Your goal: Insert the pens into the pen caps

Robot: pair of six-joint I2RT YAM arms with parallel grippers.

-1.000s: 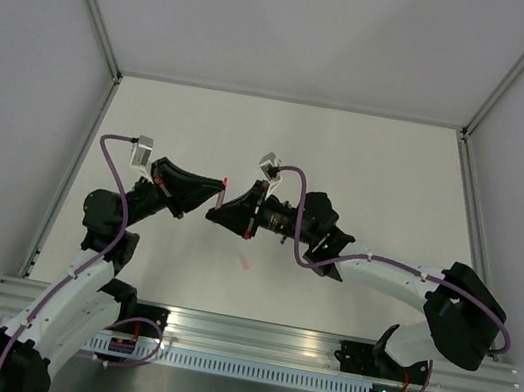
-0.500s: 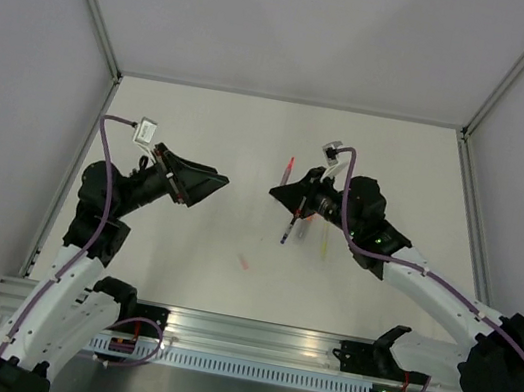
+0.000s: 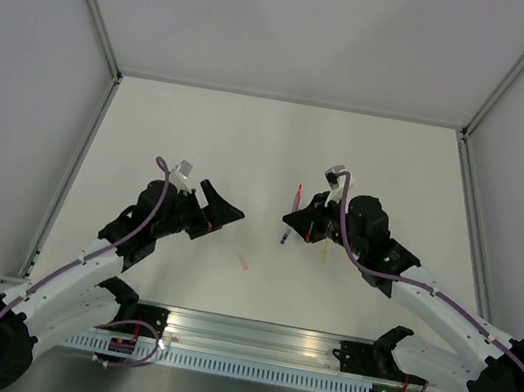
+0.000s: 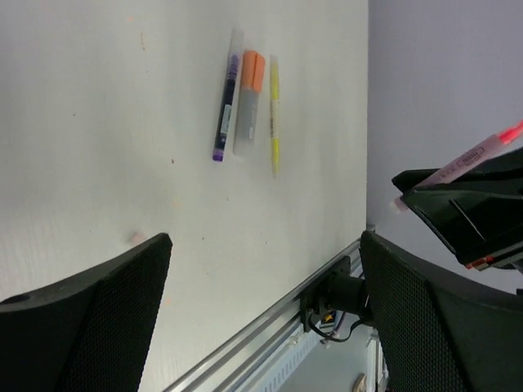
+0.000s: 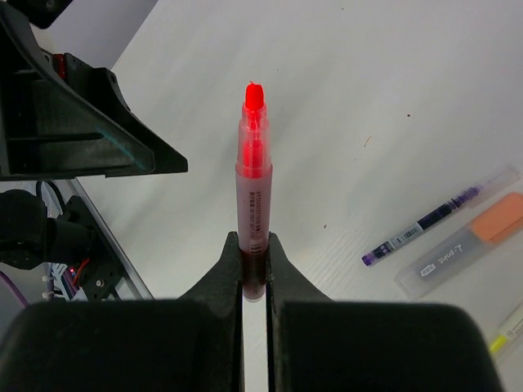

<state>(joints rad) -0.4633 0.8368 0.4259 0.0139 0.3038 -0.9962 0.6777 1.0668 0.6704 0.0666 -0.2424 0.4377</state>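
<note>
The pale pink cap (image 3: 244, 262) is below the left gripper and to its right in the top view, so the left gripper will next tilt down and lower over the cap.
My right gripper (image 5: 253, 255) is shut on the lower end of a pink pen (image 5: 252, 184), which stands upright with its bright red tip up. From above, that pen (image 3: 297, 200) rises out of the right gripper (image 3: 297, 225) right of the table's middle. Below it on the table lie a dark purple pen (image 4: 226, 106), a grey pen with an orange end (image 4: 248, 102) and a yellow pen (image 4: 274, 114), side by side. A small pale pink cap (image 3: 244, 262) lies alone nearer the front. My left gripper (image 3: 229, 213) hangs open and empty, left of the cap.
A metal rail (image 3: 258, 335) runs along the table's near edge by both arm bases. Grey walls and an aluminium frame (image 3: 75, 163) close in the white table (image 3: 282, 139) on three sides.
The two grippers were close together at mid-table and have moved apart. The left gripper has opened and swung lower. The right has carried the pink pen to the right.
</note>
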